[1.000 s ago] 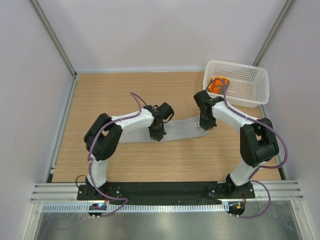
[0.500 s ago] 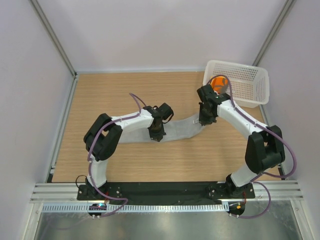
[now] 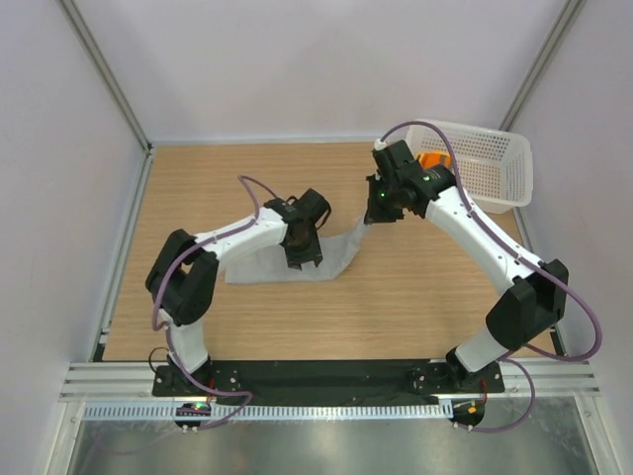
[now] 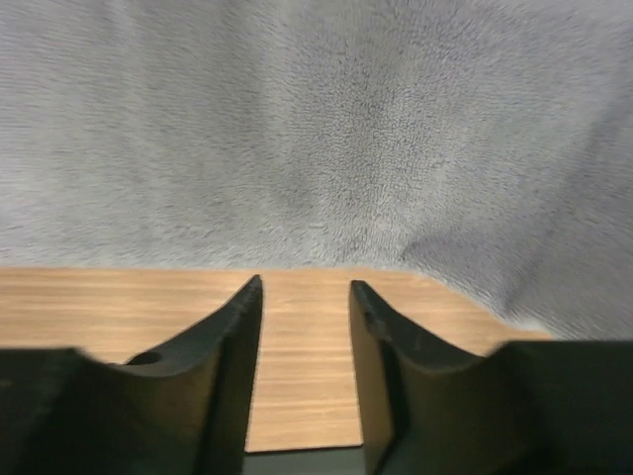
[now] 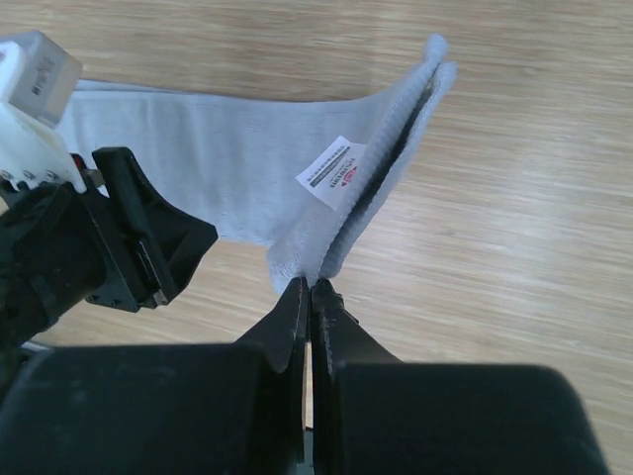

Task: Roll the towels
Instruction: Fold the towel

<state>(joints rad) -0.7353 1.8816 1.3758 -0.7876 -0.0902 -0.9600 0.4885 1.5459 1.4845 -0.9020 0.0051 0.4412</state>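
Observation:
The towel's other end (image 3: 237,271) lies flat, so the robot will move its right gripper to the left in the top view, lower it over that end and release.
The light-grey towel (image 3: 336,252) lies on the wooden table, its right end lifted. My right gripper (image 3: 372,214) is shut on that end and holds it up, so the towel hangs folded below the jaws in the right wrist view (image 5: 237,168), its white tag (image 5: 334,170) showing. My left gripper (image 3: 300,259) sits low at the towel's middle, jaws open and empty, with bare wood between them (image 4: 305,287); the grey towel (image 4: 316,129) fills the view ahead. The orange towel (image 3: 431,159) lies in the basket, partly hidden by my right arm.
The white perforated basket (image 3: 495,168) stands at the back right of the table. Grey walls close the left, right and back sides. The arm bases sit on a black rail (image 3: 326,376) at the near edge.
My right gripper has lifted the towel's right end and carried it left and back. My left arm has shifted left, and the towel now lies shorter, bunched toward the left.

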